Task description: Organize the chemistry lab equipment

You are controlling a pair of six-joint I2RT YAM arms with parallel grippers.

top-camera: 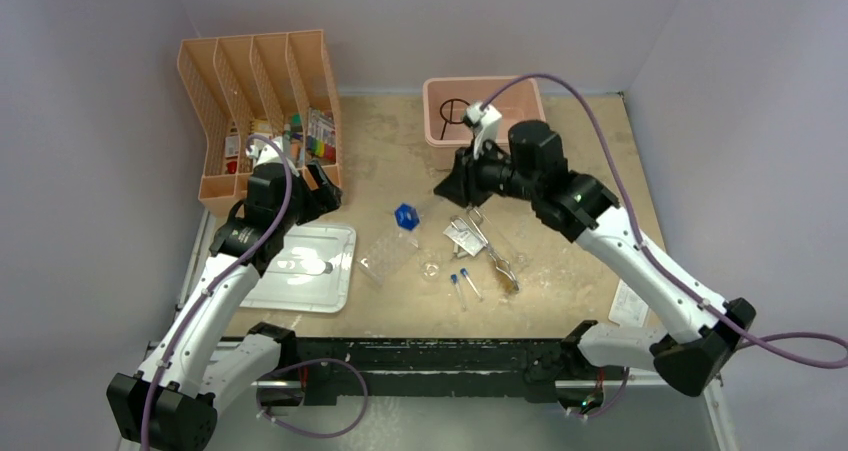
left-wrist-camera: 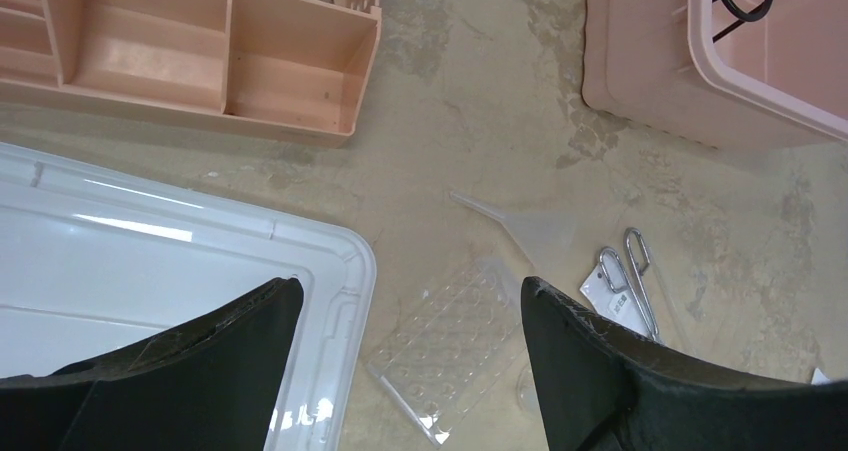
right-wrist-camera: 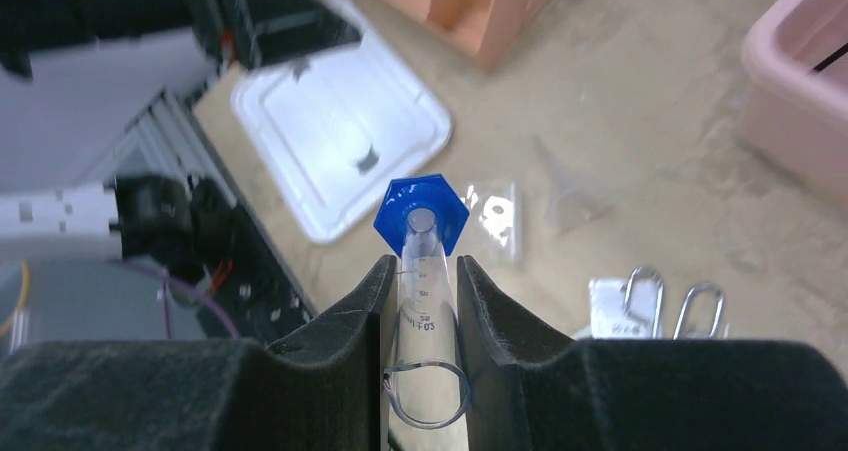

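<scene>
The cylinder swings outward over the pink bin's rim in my right gripper next and goes down there for release, since the bin has room beside the tripod.
My right gripper is shut on the blue-based clear cylinder, whose blue base points away from the jaws. My left gripper is open and empty above the corner of the white lid. The clear plastic tray lies beside that lid. The metal tongs, the test-tube brush, two blue-capped vials and the tiny glass dish lie mid-table. The black wire tripod sits in the pink bin.
An orange divided organiser stands at the back left, close to my left gripper. The white lid lies front left. A clear funnel lies near the tongs. A paper slip lies front right.
</scene>
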